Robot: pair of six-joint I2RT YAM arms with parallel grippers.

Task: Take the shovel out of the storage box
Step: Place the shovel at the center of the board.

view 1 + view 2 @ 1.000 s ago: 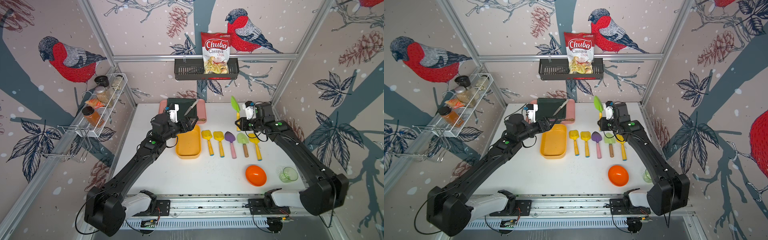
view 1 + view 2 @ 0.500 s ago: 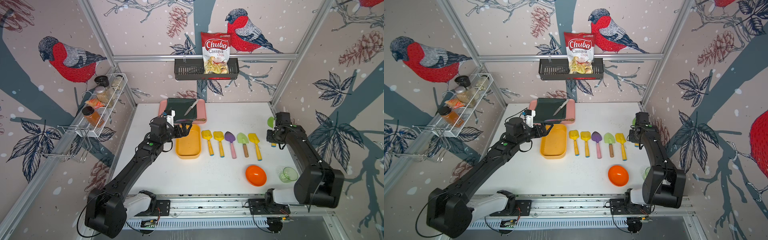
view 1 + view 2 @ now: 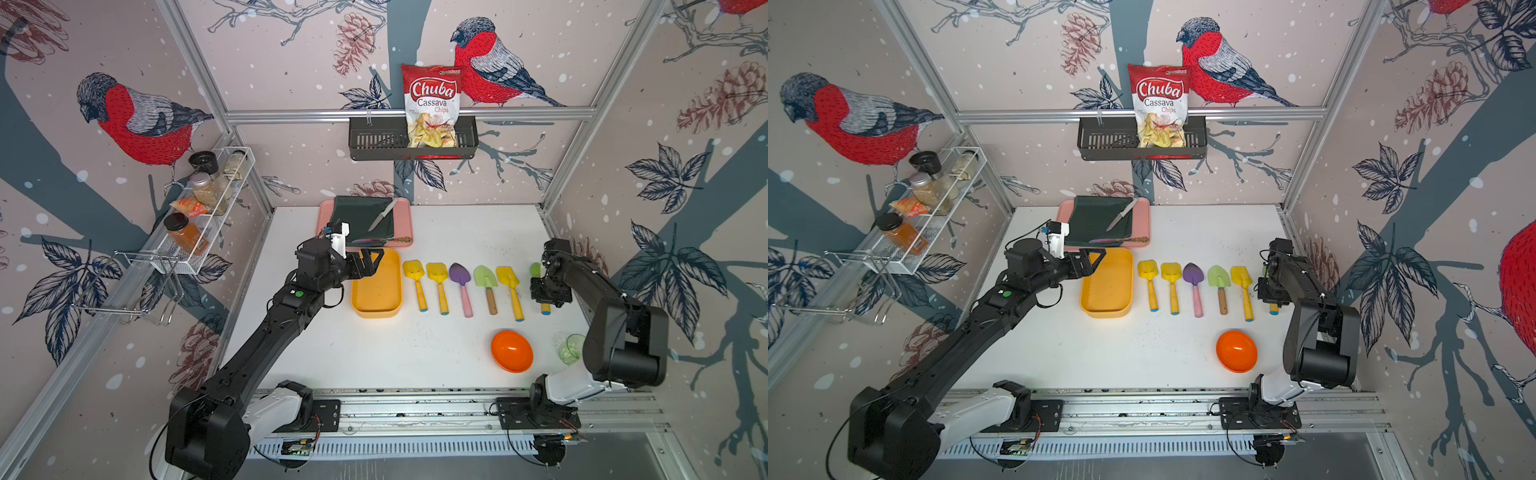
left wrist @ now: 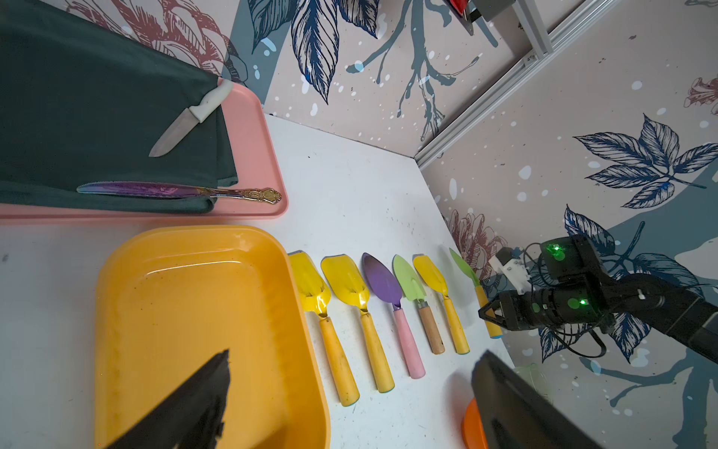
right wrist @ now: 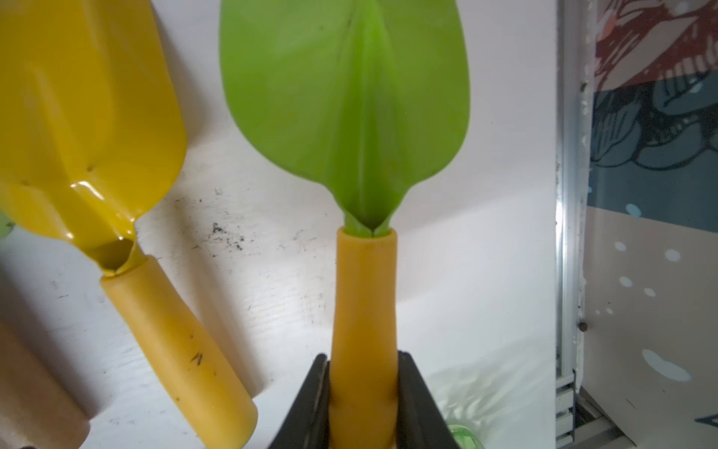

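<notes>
The table beside the last yellow shovel is bare and empty. My right gripper should next move down and toward the row, onto that part of the table, and release the handle of the green-bladed shovel.
The storage box [image 3: 376,291] [image 3: 1106,291] is a shallow yellow-orange tub left of the table's middle, and nothing lies in it [image 4: 186,311]. My right gripper [image 3: 544,291] [image 5: 363,357] is shut on the yellow handle of a green-bladed shovel [image 5: 345,97] [image 3: 535,269]. That shovel is low at the right end of a row of several shovels [image 3: 461,282] lying right of the box. I cannot tell whether it touches the table. My left gripper [image 3: 371,262] [image 4: 355,353] hangs open over the box's far end, holding nothing.
A pink tray [image 3: 404,220] with a dark cloth and two knives lies behind the box. An orange bowl [image 3: 511,351] and a green glass [image 3: 571,347] stand at the front right. The right wall runs close to the held shovel.
My right gripper has carried the green-bladed shovel from high over the row's back down to the row's right end. My left gripper has drawn back slightly from the tray toward the box.
</notes>
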